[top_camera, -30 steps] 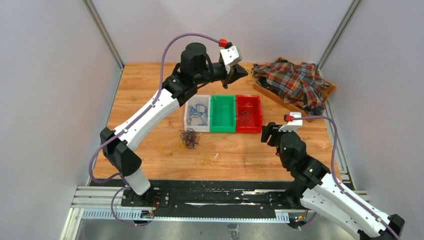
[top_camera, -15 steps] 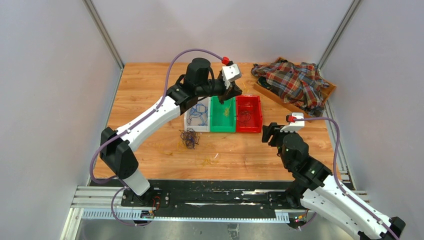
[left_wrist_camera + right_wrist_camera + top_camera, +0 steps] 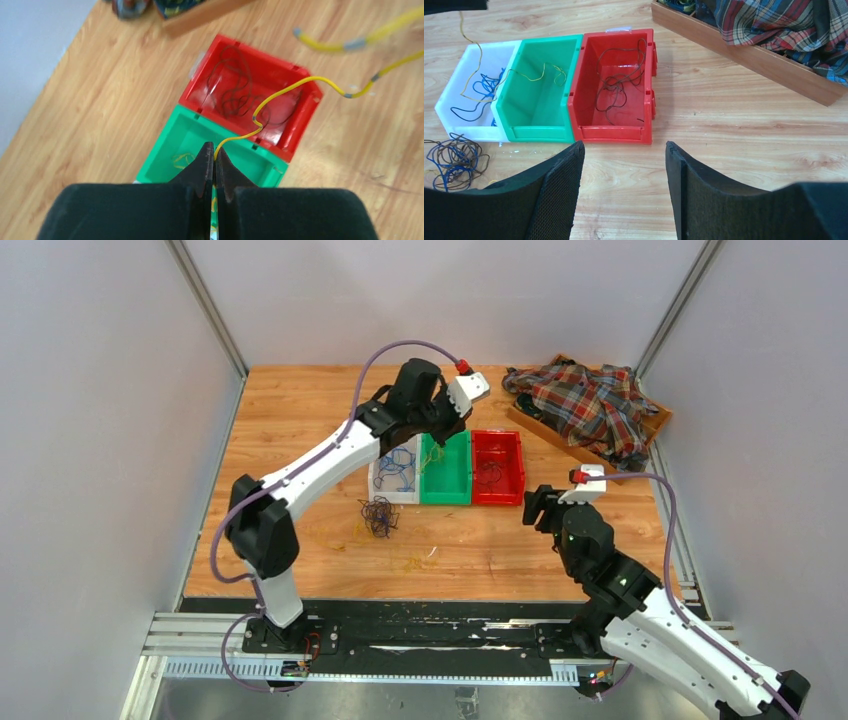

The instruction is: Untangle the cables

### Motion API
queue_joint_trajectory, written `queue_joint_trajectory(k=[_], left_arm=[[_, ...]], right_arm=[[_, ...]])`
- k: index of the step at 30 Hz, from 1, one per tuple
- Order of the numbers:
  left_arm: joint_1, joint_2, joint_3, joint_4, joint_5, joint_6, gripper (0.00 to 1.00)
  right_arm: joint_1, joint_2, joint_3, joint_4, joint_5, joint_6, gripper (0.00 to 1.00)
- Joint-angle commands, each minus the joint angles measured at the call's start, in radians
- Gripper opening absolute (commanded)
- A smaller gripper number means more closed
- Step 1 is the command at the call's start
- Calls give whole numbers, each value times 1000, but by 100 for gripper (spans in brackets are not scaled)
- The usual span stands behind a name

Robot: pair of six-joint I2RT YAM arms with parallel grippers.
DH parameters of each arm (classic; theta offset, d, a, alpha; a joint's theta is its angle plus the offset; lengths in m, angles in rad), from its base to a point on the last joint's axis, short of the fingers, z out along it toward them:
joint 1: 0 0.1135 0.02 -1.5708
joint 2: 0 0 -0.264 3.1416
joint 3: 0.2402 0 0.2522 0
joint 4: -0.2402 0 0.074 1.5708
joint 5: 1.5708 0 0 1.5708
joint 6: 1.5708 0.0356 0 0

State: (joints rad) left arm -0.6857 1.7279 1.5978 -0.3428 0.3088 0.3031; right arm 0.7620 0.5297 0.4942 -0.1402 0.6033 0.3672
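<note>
Those shut fingers hold the thin yellow cable (image 3: 437, 449) (image 3: 477, 46) aloft, so next my right gripper will move outward over the red bin, turning toward my left gripper, onto it.
The cables form a dark and blue clump (image 3: 379, 515) on the table in front of the white bin (image 3: 377, 487); the right wrist view shows this clump (image 3: 454, 160) at its left edge. My left gripper (image 3: 438, 436) hangs over the green bin (image 3: 446, 497), shut on a thin yellow cable (image 3: 280, 92) that trails away over the red bin (image 3: 295, 135). The pinch shows at the gripper's (image 3: 215, 150) tips. My right gripper (image 3: 624, 145) stands open and empty, well above bare wood in front of the red bin (image 3: 611, 134).
Blue wires (image 3: 479, 90) lie in the white bin, a yellow wire (image 3: 544, 72) in the green bin (image 3: 539, 132), dark wires (image 3: 616, 80) in the red one. A wooden tray with a plaid shirt (image 3: 590, 405) sits at the back right. Loose yellow wires (image 3: 410, 562) lie near the front.
My left arm has swung from the back near the tray toward the near left, carrying the yellow cable over the bins. The right arm has barely moved.
</note>
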Motion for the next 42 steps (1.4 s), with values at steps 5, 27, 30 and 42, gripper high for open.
queue_joint_trajectory(k=[5, 27, 30, 42], left_arm=[[55, 171, 114, -150, -82, -57, 0], [80, 162, 160, -222, 176, -248, 1], [78, 151, 157, -222, 203, -234, 1], [69, 153, 200, -224, 231, -211, 33]], right_arm=[[-12, 102, 32, 40, 27, -7, 62], [-314, 684, 325, 609, -660, 36, 80], [-330, 781, 381, 653, -709, 39, 77], [-369, 817, 433, 651, -638, 25, 1]])
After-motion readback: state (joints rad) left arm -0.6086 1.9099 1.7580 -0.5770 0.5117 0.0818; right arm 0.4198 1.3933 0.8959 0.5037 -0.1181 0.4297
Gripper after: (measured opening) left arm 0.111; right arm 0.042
